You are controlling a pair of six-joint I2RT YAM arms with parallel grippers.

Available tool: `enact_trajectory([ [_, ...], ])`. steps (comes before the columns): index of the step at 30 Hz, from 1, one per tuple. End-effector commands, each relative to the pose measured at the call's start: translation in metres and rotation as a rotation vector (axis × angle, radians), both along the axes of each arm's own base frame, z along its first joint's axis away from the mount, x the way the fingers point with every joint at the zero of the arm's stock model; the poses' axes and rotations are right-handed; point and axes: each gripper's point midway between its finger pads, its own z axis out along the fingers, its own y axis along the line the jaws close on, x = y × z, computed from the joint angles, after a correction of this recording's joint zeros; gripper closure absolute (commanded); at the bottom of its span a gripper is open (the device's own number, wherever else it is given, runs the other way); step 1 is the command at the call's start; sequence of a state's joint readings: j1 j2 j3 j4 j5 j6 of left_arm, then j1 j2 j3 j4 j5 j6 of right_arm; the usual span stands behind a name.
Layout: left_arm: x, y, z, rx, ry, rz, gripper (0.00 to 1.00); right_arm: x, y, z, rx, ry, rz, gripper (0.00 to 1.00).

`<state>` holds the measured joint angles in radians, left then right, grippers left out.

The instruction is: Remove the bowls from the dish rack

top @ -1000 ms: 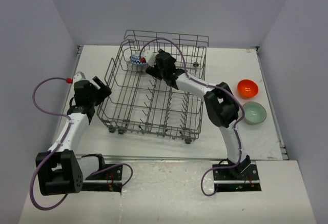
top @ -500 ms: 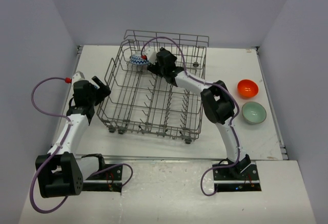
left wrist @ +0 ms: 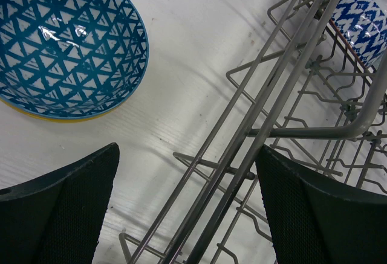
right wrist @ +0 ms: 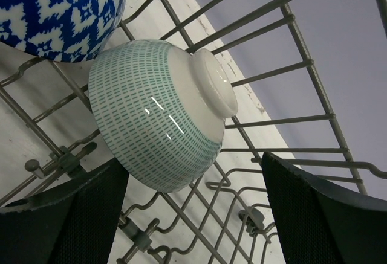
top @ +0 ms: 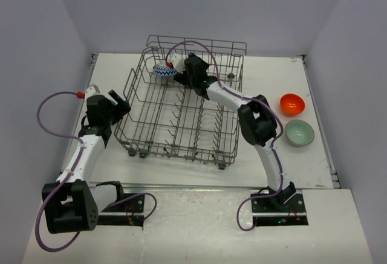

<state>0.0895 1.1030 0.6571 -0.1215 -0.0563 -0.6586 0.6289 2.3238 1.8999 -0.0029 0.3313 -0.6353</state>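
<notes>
The white bowl lies on its side just ahead, so my right gripper needs to move outward next until its fingers are on both sides of the bowl's near rim [top: 181, 67] [right wrist: 171, 181].
The grey wire dish rack [top: 181, 116] stands mid-table. My right gripper [top: 180, 74] reaches into its far left corner, open. In the right wrist view a white bowl with mint green dashes [right wrist: 158, 114] lies on its side on the tines, just ahead of my open right gripper [right wrist: 193, 215] and touching neither finger. A blue-and-white bowl [right wrist: 57, 10] sits beside it and also shows from above [top: 161, 69]. My left gripper [top: 120, 106] is open and empty at the rack's left side, over the rack wires [left wrist: 254, 125].
A bowl with blue triangles inside and a yellow outside [left wrist: 66, 40] sits on the table left of the rack. An orange-red bowl [top: 291, 103] and a pale mint bowl [top: 300, 133] sit on the table to the right. Walls close in on three sides.
My right gripper has moved a little further into the rack's far left corner, closer to the bowls. The left arm has hardly moved.
</notes>
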Motion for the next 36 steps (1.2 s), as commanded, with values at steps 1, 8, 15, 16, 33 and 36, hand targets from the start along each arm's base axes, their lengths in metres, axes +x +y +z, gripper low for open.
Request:
enact_trajectory([
  [1,-0.002,0.005,0.001,0.028,-0.014,0.004,0.07,0.018,-0.007,0.062,0.047,-0.128,-0.044,0.11],
  [8,-0.002,0.003,-0.003,0.019,-0.011,-0.003,0.07,0.025,-0.007,0.073,0.055,-0.147,-0.043,0.11],
  [15,-0.002,0.003,-0.006,0.030,-0.001,-0.009,0.07,0.039,-0.011,0.073,0.051,-0.176,-0.062,0.11],
  [16,-0.003,0.004,-0.007,0.031,0.000,-0.010,0.07,0.040,-0.011,0.070,0.043,-0.167,-0.065,0.11],
  [33,0.000,0.002,-0.017,0.027,-0.003,-0.020,0.07,0.062,-0.023,0.019,-0.031,-0.223,-0.137,0.72],
  [36,0.002,0.001,-0.015,0.018,-0.009,-0.019,0.07,0.062,-0.025,0.021,-0.020,-0.232,-0.160,0.95],
])
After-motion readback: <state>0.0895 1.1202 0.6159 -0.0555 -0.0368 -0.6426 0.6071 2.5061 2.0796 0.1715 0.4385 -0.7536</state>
